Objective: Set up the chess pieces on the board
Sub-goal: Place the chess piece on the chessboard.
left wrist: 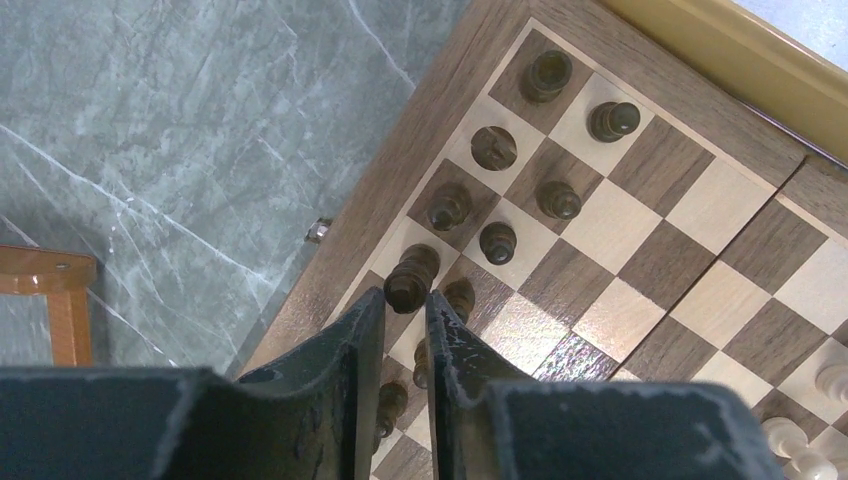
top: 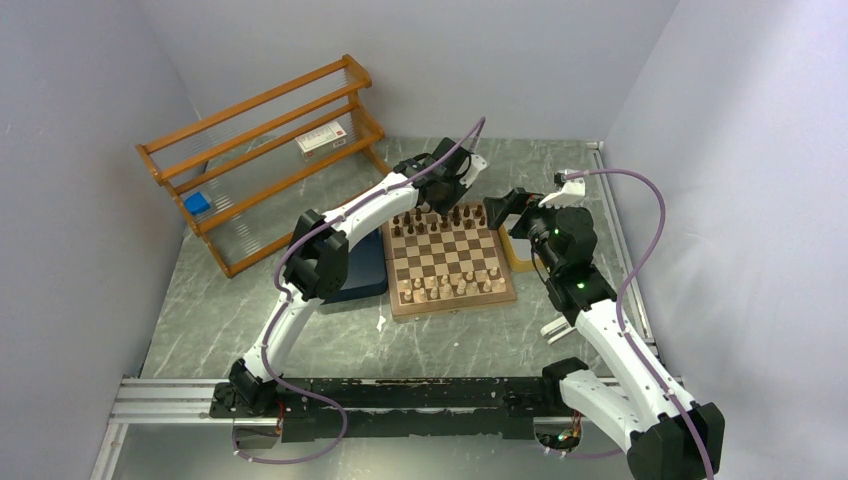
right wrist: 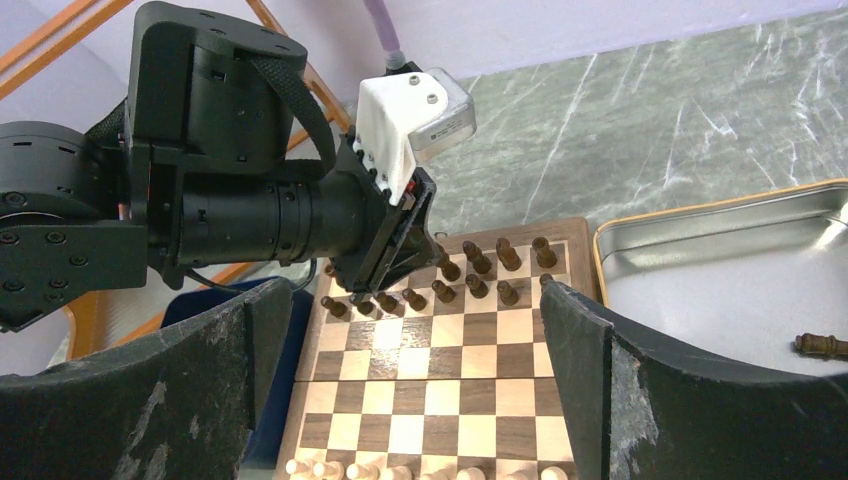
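The dark piece still off the board [right wrist: 822, 346] is in the metal tray [right wrist: 700, 215], so my right gripper should move down and to the right in the top view, onto that piece.
The board [top: 450, 258] lies mid-table with dark chess pieces [top: 442, 220] along its far rows. My left gripper [top: 436, 200] hangs over the middle of the board's far edge. Its fingers [left wrist: 370, 330] stand a narrow gap apart, open, flanking the top of one upright dark piece [left wrist: 412, 275] on an edge square. Other dark pieces [left wrist: 497, 242] stand close by. My right gripper [right wrist: 415, 300] hovers wide open and empty above the board's right side [right wrist: 450, 370]. One dark piece [right wrist: 825, 346] lies on its side in a metal tray [right wrist: 700, 215].
Cream chessmen [top: 450, 288] line the board's near rows. A dark blue tray [top: 365, 268] sits under the left arm beside the board. The yellow-rimmed metal tray [top: 517, 262] is at the board's right. A wooden rack [top: 260, 160] stands at the back left.
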Controlling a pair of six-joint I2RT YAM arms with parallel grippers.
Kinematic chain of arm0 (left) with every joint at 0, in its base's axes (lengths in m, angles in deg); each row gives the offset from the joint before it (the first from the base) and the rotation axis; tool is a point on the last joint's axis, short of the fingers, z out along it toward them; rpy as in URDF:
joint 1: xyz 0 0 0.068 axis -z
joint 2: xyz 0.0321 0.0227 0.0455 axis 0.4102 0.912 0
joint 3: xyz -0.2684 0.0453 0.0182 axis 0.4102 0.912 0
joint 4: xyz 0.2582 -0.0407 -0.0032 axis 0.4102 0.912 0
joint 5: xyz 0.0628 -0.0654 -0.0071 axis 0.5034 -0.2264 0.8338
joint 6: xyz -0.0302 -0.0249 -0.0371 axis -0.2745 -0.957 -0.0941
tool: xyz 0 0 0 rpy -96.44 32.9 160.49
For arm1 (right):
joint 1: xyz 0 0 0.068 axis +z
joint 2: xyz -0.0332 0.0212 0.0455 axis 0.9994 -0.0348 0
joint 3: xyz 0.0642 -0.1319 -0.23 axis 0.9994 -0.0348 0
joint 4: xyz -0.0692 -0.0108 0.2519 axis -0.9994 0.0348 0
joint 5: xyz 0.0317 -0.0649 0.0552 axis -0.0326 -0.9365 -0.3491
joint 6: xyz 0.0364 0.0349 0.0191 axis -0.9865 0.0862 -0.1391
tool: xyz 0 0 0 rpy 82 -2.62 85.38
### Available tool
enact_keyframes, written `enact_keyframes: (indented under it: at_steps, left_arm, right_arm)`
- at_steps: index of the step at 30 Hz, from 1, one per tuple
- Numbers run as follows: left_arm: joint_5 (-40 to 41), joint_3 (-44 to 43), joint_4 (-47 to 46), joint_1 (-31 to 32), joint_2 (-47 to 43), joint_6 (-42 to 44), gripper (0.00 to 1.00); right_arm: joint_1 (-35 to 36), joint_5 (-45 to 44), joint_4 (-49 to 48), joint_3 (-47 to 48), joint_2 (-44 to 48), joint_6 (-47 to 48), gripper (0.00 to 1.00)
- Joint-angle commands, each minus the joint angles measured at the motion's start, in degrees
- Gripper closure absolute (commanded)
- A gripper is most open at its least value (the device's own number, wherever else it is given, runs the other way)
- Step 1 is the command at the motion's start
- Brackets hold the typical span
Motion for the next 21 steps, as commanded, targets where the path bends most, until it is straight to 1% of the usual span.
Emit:
enact_keyframes:
  at_steps: [1,3,7,11,15,16,18,21]
  left_arm:
    - [1.6,-2.0,-0.9,0.6,0.6,0.0,0.71]
    - [1.6,-2.1,-0.8,0.6,0.6,0.0,0.67]
    - [1.6,-2.3,-1.0,0.6,0.0,-0.3,0.64]
    - [0.6,-2.9,-1.1,0.5,-1.5,-2.1,0.58]
    - [-1.3,-3.0,-2.2,-0.4,-5.0,-5.5,0.55]
    - [-2.1,-2.5,-2.8,-1.0,-6.4,-6.8,0.54]
    - [-6.3,-0.2,-4.7,-2.7,-9.2,-11.4,0.54]
    - [-13.3,6.5,-10.0,-6.1,-15.5,-17.4,0.55]
  right_arm:
    - [0.0,-0.5,-1.1,-0.7,0.5,0.2,0.0]
    - [0.0,-0.5,-1.3,-0.8,0.4,0.2,0.0]
    - [0.0,-0.5,-1.3,-0.9,-0.1,0.1,0.0]
    - [0.0,-0.8,-1.1,-0.9,-0.6,-0.9,0.0]
    - [0.0,-4.5,1.3,0.3,-1.4,-3.6,0.0]
    - [0.0,-5.9,2.2,0.8,-1.8,-4.1,0.0]
    - [0.0,-7.7,4.5,2.4,-3.3,-4.9,0.0]
    - [0.0,-8.6,7.4,4.1,-5.6,-5.1,0.0]
